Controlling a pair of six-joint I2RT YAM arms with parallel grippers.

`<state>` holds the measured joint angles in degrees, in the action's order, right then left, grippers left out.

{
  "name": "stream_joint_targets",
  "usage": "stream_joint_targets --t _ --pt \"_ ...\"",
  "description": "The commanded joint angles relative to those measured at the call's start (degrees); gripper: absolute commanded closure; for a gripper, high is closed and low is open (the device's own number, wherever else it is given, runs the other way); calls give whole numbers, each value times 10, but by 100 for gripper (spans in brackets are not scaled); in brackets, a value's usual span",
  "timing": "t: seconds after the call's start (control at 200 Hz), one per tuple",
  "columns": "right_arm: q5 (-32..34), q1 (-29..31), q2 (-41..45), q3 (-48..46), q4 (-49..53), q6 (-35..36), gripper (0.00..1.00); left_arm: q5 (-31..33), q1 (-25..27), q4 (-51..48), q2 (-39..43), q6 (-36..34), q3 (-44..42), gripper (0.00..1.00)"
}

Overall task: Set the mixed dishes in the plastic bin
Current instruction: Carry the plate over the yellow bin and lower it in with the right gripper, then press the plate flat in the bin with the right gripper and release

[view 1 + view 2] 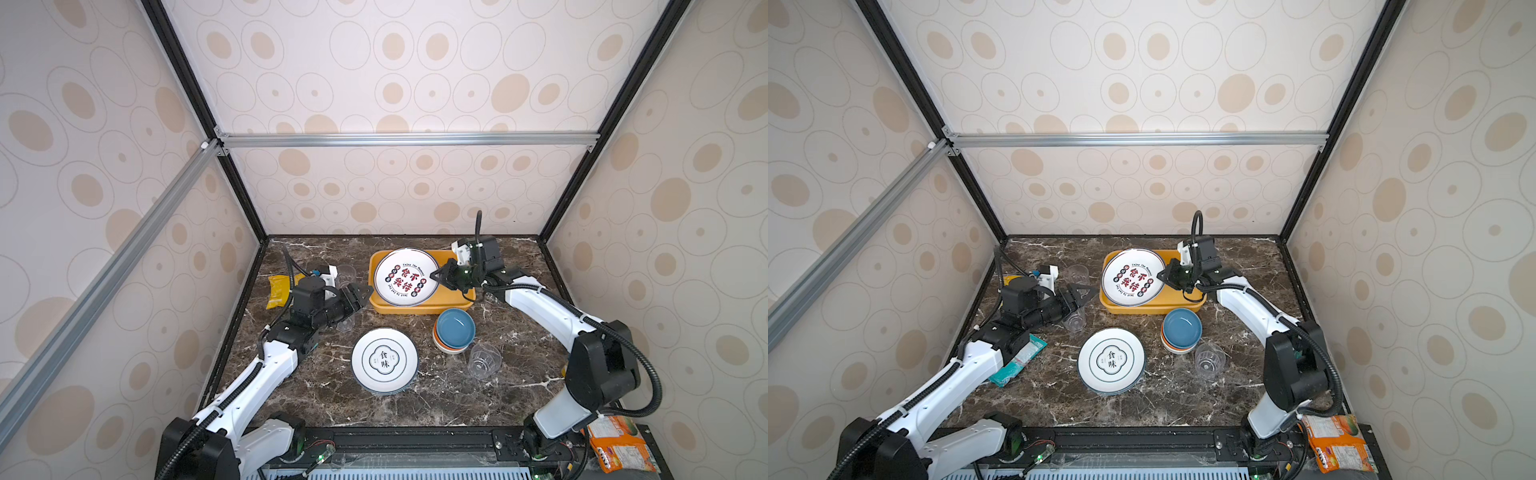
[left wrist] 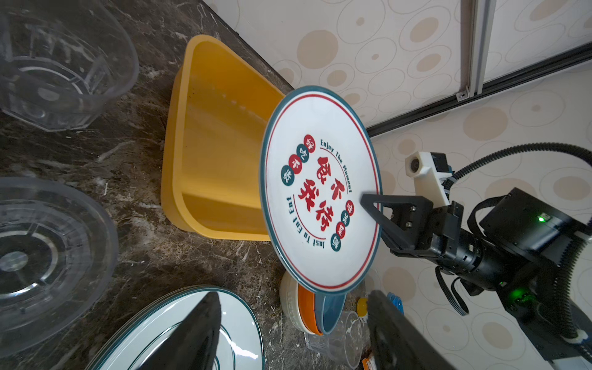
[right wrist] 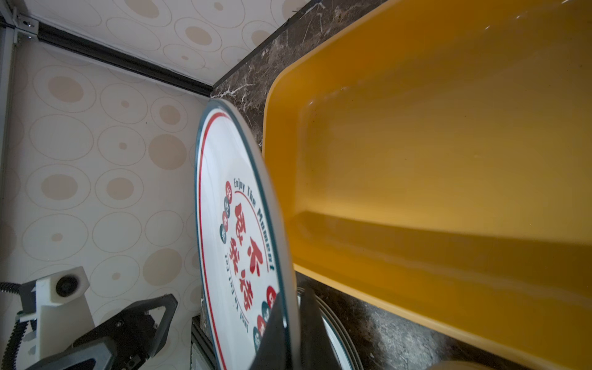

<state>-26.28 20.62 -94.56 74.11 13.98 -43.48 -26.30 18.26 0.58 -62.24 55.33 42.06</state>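
My right gripper lowers the white plate onto the bare bottom of the yellow plastic bin next and releases the plate's rim there, since the bin's bottom lies below.
My right gripper (image 1: 436,275) (image 3: 293,298) is shut on the rim of a white plate with red characters (image 1: 405,276) (image 1: 1133,277) (image 2: 320,189) (image 3: 237,224). It holds the plate tilted over the yellow plastic bin (image 1: 415,309) (image 2: 217,153) (image 3: 448,160), whose floor shows bare. My left gripper (image 1: 361,295) (image 1: 1086,293) (image 2: 293,296) hangs open and empty just left of the bin. A stack of ringed plates (image 1: 384,359), nested blue, orange and white bowls (image 1: 455,328) (image 2: 307,307) and a clear cup (image 1: 484,360) sit in front of the bin.
Two clear cups (image 1: 345,274) (image 1: 345,324) stand close beside my left gripper. A yellow snack bag (image 1: 278,291) lies at the far left, a teal packet (image 1: 1019,361) under my left arm, and an orange packet (image 1: 619,444) off the table's front right corner.
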Motion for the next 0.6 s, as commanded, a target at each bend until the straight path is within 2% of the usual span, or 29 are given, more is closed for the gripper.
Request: stream_joint_targets --t 0.0,0.28,0.595 --pt "-2 -8 -32 41 -22 -7 100 4 -4 1 3 -9 20 28" --pt "2 -11 -122 103 -32 -12 100 4 -4 11 5 -3 12 27" --pt "-4 -16 -193 130 -59 -24 100 1 -4 17 -2 4 4 27"
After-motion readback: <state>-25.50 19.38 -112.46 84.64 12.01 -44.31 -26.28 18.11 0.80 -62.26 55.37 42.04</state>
